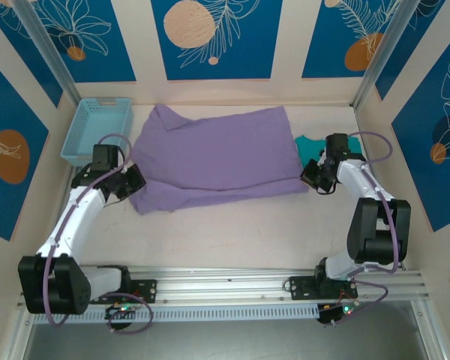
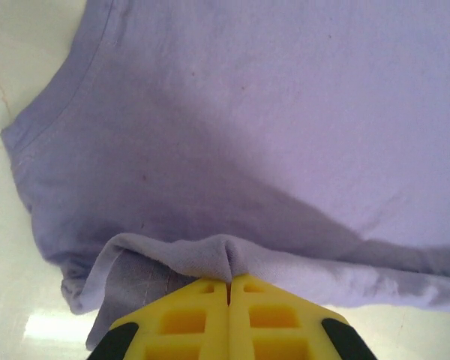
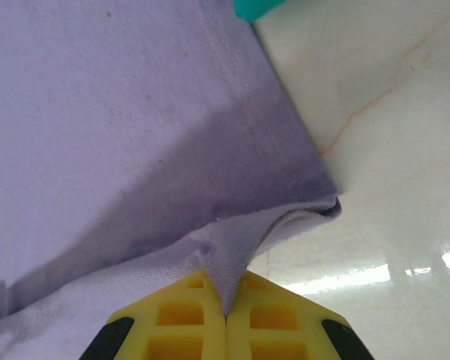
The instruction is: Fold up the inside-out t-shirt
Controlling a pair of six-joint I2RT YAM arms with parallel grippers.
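The shirt lies flat beside the teal garment, so my right gripper will next carry the pinched hemmed edge outward over the shirt's side hem (image 1: 295,153) (image 3: 236,60) and release it there.
The lavender inside-out t-shirt (image 1: 217,154) lies spread across the middle of the table, folded lengthwise. My left gripper (image 1: 135,182) is at its near left corner, and the left wrist view shows its yellow jaws pressed together on a pinch of the fabric edge (image 2: 229,264), near the collar (image 2: 56,97). My right gripper (image 1: 310,178) is at the shirt's near right corner. There, the jaws are shut on a fold of the hemmed corner (image 3: 236,255).
A light blue basket (image 1: 94,129) stands at the back left against the wall. A teal garment (image 1: 309,144) lies beside the shirt's right edge, just behind my right wrist. Bare table runs between the shirt and the front rail (image 1: 232,283).
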